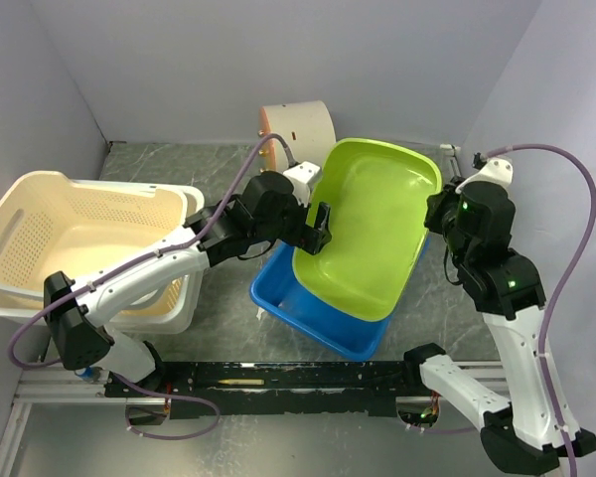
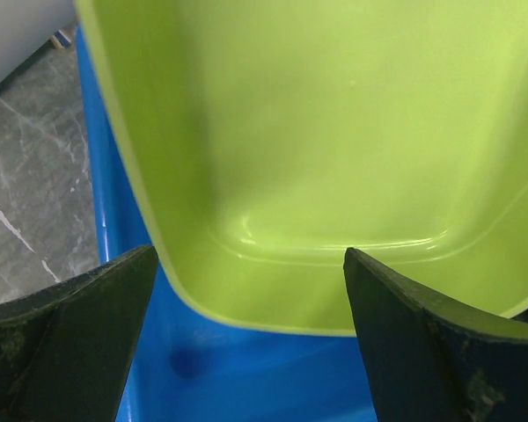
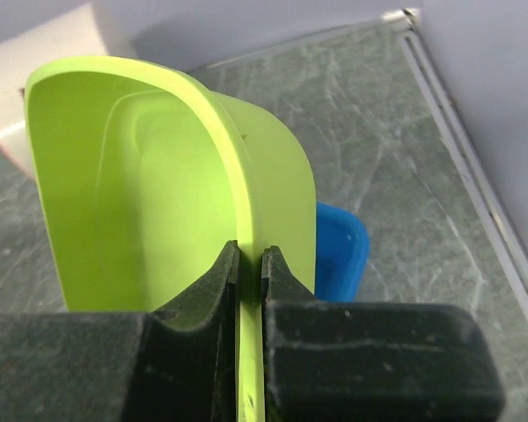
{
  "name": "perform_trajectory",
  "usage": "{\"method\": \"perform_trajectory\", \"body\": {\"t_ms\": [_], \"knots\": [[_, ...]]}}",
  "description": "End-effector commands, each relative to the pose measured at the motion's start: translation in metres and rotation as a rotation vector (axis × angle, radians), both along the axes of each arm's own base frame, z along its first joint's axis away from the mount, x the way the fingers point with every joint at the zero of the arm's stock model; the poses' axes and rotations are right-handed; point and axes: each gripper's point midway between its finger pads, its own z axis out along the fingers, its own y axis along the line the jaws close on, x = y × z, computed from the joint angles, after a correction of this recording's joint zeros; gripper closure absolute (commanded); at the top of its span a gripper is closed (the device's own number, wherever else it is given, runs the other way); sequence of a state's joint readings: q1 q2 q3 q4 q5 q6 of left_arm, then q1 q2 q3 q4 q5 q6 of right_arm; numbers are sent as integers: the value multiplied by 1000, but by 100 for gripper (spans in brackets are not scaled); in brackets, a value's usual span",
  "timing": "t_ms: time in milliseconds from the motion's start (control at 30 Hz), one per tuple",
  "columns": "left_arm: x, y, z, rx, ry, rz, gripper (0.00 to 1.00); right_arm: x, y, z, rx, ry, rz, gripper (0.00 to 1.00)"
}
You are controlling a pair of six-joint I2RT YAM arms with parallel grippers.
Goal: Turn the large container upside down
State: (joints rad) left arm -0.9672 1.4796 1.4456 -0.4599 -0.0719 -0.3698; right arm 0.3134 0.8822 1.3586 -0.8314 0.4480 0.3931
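Observation:
The green tub's pinched rim goes to the left in the top view next in my right gripper, which then releases it. My left gripper is open at the green tub's opposite edge.
A large lime-green tub (image 1: 372, 229) stands tilted, its far end raised, its near end resting in a blue tub (image 1: 308, 313). My right gripper (image 1: 439, 214) is shut on the green tub's right rim; in the right wrist view the gripper (image 3: 249, 251) pinches the thin green rim (image 3: 132, 202), with the blue tub (image 3: 339, 251) behind. My left gripper (image 1: 320, 231) is open at the green tub's left edge. In the left wrist view that gripper (image 2: 251, 255) has wide jaws framing the green tub's corner (image 2: 334, 132) above the blue tub (image 2: 246, 378), holding nothing.
A cream laundry basket (image 1: 40, 214) stands at the left, over my left arm's base. A cream cylinder (image 1: 298, 124) lies at the back wall. Grey walls close in on the left, back and right. A black rail (image 1: 278, 376) runs along the near edge.

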Motion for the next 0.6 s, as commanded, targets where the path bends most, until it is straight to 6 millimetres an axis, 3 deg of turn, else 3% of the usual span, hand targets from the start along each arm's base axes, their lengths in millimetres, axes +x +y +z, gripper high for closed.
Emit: {"method": "perform_trajectory", "body": {"t_ms": [0, 167, 300, 567], "knots": [[7, 10, 30, -20, -146, -6, 2, 3, 24, 47, 53, -193, 149, 100], [4, 40, 54, -62, -197, 78, 0, -4, 37, 64, 53, -262, 247, 100], [1, 50, 59, -62, -176, 108, 1, -3, 42, 64, 66, -268, 266, 100], [18, 51, 24, -15, -161, 126, 0, 2, 53, 55, 94, -258, 312, 100]]}}
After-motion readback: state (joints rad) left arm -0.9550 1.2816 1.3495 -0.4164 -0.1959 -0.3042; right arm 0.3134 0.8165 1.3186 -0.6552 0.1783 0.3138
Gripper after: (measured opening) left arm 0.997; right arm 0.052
